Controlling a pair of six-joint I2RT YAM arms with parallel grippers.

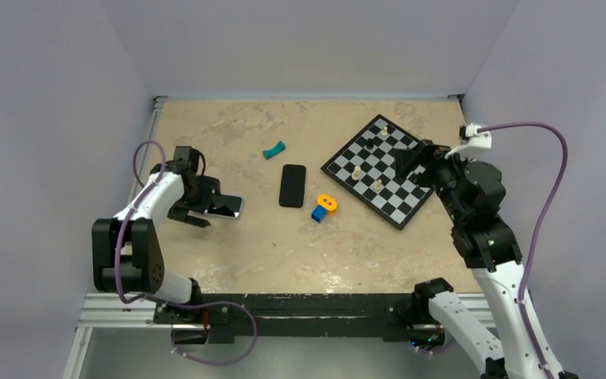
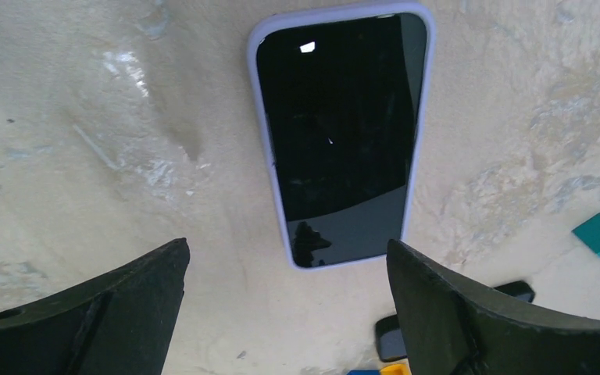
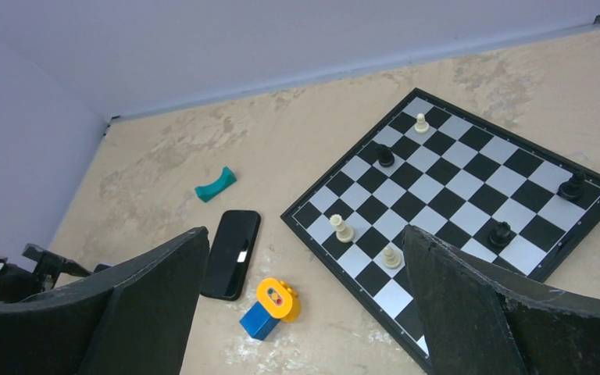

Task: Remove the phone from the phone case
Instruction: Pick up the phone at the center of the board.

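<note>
I need to lower my left gripper and move it outward first, so that its fingers go on both long sides of the lavender case [image 2: 341,133], which is nearer its outer finger.
A phone with a black screen sits face up in a lavender case [image 2: 341,133] and lies flat on the table at the left [image 1: 229,207]. My left gripper [image 2: 287,246] is open and empty, with its fingers spread on either side of the phone's near short end, just short of it [image 1: 209,204]. My right gripper [image 3: 305,234] is open and empty. It hovers above the right part of the chessboard [image 1: 412,158], far from the cased phone.
A second black phone [image 1: 292,185] lies at mid-table [image 3: 233,254]. A blue and yellow toy block [image 1: 323,207] is to its right, and a teal curved piece [image 1: 274,149] lies behind it. A chessboard [image 1: 398,207] with several pieces is at the right.
</note>
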